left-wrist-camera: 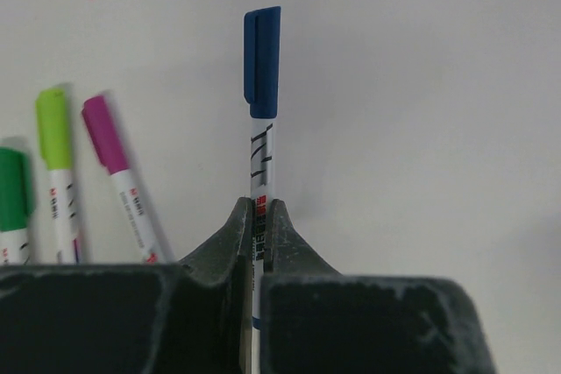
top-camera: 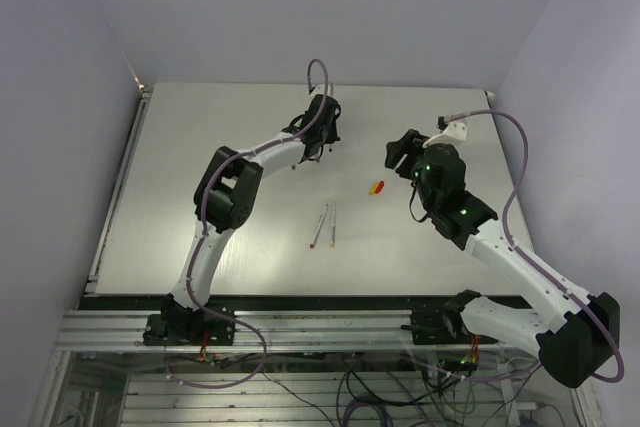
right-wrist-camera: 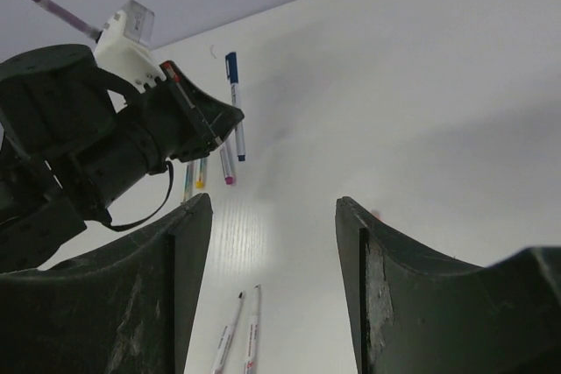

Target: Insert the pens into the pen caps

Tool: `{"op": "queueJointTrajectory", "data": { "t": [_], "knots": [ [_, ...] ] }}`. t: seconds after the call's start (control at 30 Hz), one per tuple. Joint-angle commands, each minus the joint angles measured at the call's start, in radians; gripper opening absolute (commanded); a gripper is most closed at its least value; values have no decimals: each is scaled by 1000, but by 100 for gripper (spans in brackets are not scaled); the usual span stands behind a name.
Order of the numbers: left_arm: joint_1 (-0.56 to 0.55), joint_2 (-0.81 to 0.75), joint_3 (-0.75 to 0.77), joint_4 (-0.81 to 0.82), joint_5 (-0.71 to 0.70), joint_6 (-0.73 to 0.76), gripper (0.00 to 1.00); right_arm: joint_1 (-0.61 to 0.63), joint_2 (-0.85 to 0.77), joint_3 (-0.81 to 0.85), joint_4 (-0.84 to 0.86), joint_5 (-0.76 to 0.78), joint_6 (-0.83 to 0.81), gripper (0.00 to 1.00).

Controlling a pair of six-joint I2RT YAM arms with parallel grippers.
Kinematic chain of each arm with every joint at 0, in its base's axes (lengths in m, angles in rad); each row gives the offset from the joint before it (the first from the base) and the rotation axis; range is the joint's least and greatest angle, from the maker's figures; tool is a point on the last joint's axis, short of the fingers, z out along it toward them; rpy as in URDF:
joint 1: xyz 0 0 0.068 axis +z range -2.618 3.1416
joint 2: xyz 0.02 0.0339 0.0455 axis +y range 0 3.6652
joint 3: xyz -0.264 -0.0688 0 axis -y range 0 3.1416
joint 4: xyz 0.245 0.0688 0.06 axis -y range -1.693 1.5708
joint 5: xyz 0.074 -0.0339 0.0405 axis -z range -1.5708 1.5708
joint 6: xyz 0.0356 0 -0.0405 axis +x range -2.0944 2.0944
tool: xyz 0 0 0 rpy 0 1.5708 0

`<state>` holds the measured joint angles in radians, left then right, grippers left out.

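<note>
The blue cap (left-wrist-camera: 262,63) is already on its pen, so I will lower the white pen in my left gripper onto the table next, beside the magenta-capped pen.
My left gripper (left-wrist-camera: 261,208) is shut on a thin white pen (left-wrist-camera: 261,159) with a blue pen cap (left-wrist-camera: 262,63) on its far end. In the top view this gripper (top-camera: 319,152) is at the back middle of the table. My right gripper (right-wrist-camera: 273,208) stands open with nothing between its fingers, and it hangs right of centre (top-camera: 398,154). Two uncapped pens (top-camera: 326,225) lie side by side mid-table, also in the right wrist view (right-wrist-camera: 241,332). A red cap (top-camera: 379,186) with a yellow cap beside it lies below the right gripper.
Capped pens lie left of the left gripper: lime cap (left-wrist-camera: 54,129), magenta cap (left-wrist-camera: 105,133), green cap (left-wrist-camera: 12,190). The table (top-camera: 200,197) ends at walls at the back and sides. A metal rail (top-camera: 300,327) runs along the near edge.
</note>
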<state>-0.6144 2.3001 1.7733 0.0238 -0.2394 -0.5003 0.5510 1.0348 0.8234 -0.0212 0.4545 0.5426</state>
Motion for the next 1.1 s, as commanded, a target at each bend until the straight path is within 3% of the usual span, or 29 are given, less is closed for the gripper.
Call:
{"op": "queueJointTrajectory", "data": {
  "t": [0.0, 0.33, 1.07],
  "knots": [
    [22, 36, 50, -114, -26, 23, 7, -2, -2, -12, -23, 29, 13, 58],
    [34, 133, 104, -168, 3, 51, 7, -3, 16, -42, -17, -11, 39, 57],
    [37, 104, 3, -340, -77, -6, 7, -1, 16, -65, -6, -24, 68, 57]
  ]
}}
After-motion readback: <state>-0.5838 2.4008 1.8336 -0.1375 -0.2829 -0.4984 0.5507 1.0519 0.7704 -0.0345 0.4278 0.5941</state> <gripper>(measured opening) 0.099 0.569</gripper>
